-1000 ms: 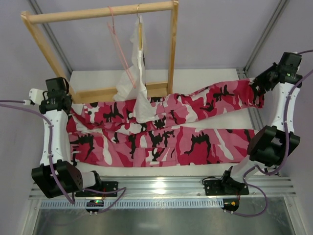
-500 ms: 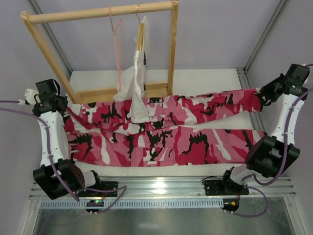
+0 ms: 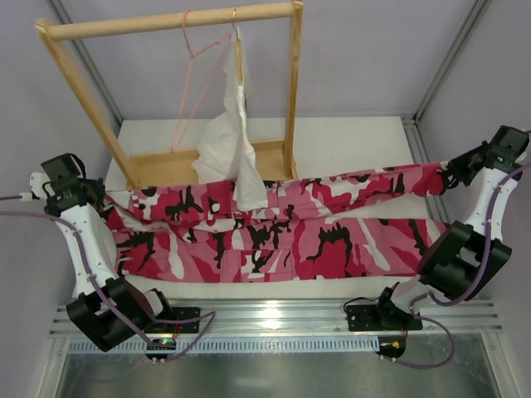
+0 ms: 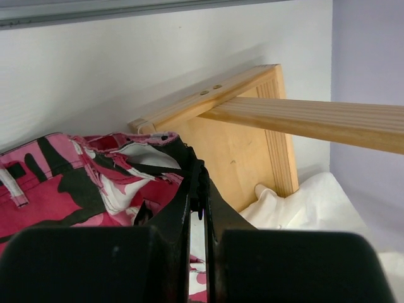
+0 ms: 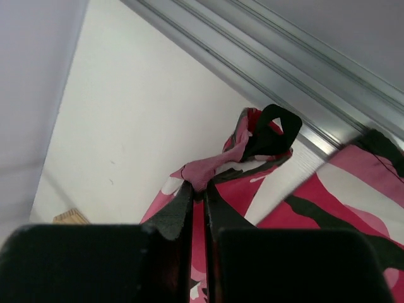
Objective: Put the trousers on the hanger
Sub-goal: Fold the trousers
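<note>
My left gripper is pinching the trousers' waist end and will draw it back and down over the flat leg's waistband and release it, since the raised cloth overlaps the rack's base.
The camouflage trousers stretch across the table in pink, white and black, one leg pulled taut and lifted between both arms. My left gripper is shut on the waist end, the cloth pinched between its fingers beside the rack's wooden base. At the far right, my right gripper is shut on the leg's cuff, bunched at the fingertips. The pink wire hanger hangs tilted from the rack's top bar, above and behind the trousers.
A wooden rack stands at the back of the white table. A white garment on a tan hanger droops from it onto the trousers. Metal frame posts flank the table, and a rail runs along the near edge.
Both grippers have moved apart and toward the near side, pulling the upper trouser leg straight and taut. The pink hanger has swung to the left on the bar.
</note>
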